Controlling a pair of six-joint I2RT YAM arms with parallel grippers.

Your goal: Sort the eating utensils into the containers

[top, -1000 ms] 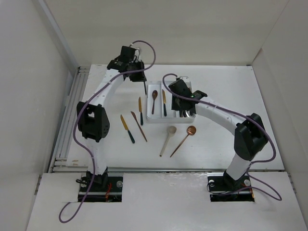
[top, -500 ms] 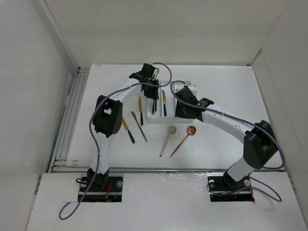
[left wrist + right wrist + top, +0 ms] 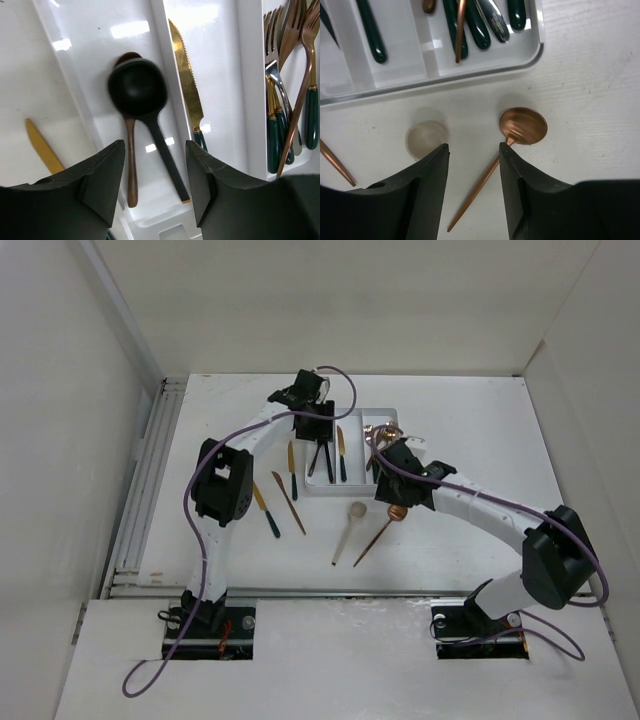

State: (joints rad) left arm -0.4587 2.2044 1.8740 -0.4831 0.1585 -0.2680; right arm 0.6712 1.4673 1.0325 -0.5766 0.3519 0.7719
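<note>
I need to move my right gripper back and down next, onto the slim part of the copper spoon's handle near the spoon's bowl, because that part fits between the open fingers.
The white tray (image 3: 356, 417) has three long compartments. In the left wrist view a black spoon (image 3: 137, 90) lies in the tray's (image 3: 90, 65) left compartment, partly over a copper spoon (image 3: 131, 170). A gold knife (image 3: 186, 90) lies in the middle one and several green-handled forks (image 3: 287, 100) in the right one. My left gripper (image 3: 155, 175) (image 3: 322, 442) is open and empty above the black spoon. My right gripper (image 3: 472, 165) (image 3: 392, 500) is open and empty well above the table. It hangs between a cream spoon's bowl (image 3: 426, 138) and a copper spoon (image 3: 523, 126), near the tray's front edge (image 3: 485, 75).
Left of the tray on the table lie a gold knife (image 3: 292, 468), a thin copper utensil (image 3: 288, 502) and another green-handled knife (image 3: 265, 508). The cream spoon (image 3: 348, 532) and the copper spoon (image 3: 378, 532) lie in front of the tray. White walls enclose the table.
My left gripper carried the black spoon over the tray and let it go into the left compartment. My right gripper left the tray's right compartment and moved toward me, over the copper spoon.
</note>
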